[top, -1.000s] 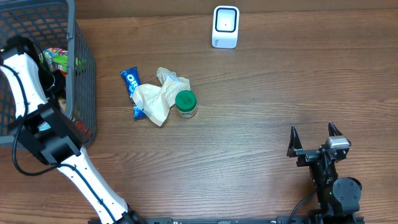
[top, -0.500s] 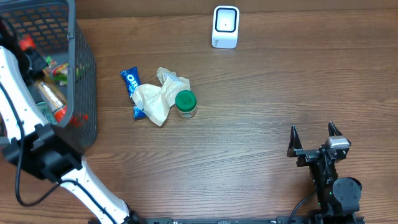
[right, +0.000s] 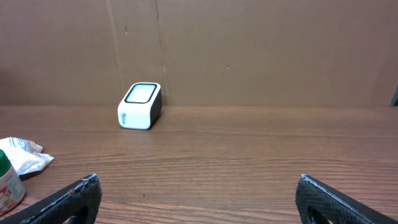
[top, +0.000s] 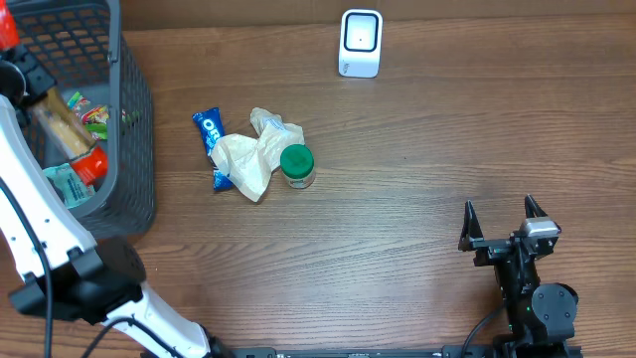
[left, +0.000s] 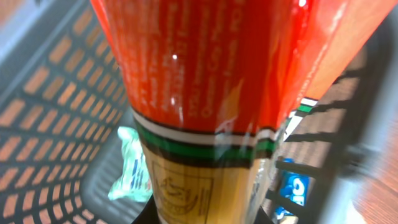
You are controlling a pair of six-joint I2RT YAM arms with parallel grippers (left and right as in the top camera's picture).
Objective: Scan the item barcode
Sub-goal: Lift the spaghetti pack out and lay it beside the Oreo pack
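Note:
The tabletop by the Oreo packet is to the right of my left gripper in the overhead view. Next, I should carry the packet over the basket's rim and down to let go of it.
A long packet (top: 60, 129), yellow-tan with a red end, hangs over the grey basket (top: 134, 119) at the far left. My left gripper (top: 26, 84) is shut on it. In the left wrist view the packet (left: 211, 93) fills the frame: red above, a white and green band, yellow near the gripper (left: 211, 219). Only dark edges of the fingers show there. No barcode shows on the packet. The white scanner (top: 360, 43) stands at the back of the table, also in the right wrist view as the scanner (right: 140, 106). My right gripper (top: 502, 221) rests open at the front right, nothing between its fingers (right: 74, 199).
A blue Oreo packet (top: 209, 129), a crumpled beige wrapper (top: 248, 159) and a green-lidded jar (top: 297, 165) lie together just right of the basket. Inside the basket lie a pale green packet (left: 130, 168) and other small items. A cardboard wall (right: 249, 50) backs the table.
My left arm has lifted the packet up out of the basket's contents. The right arm has not moved.

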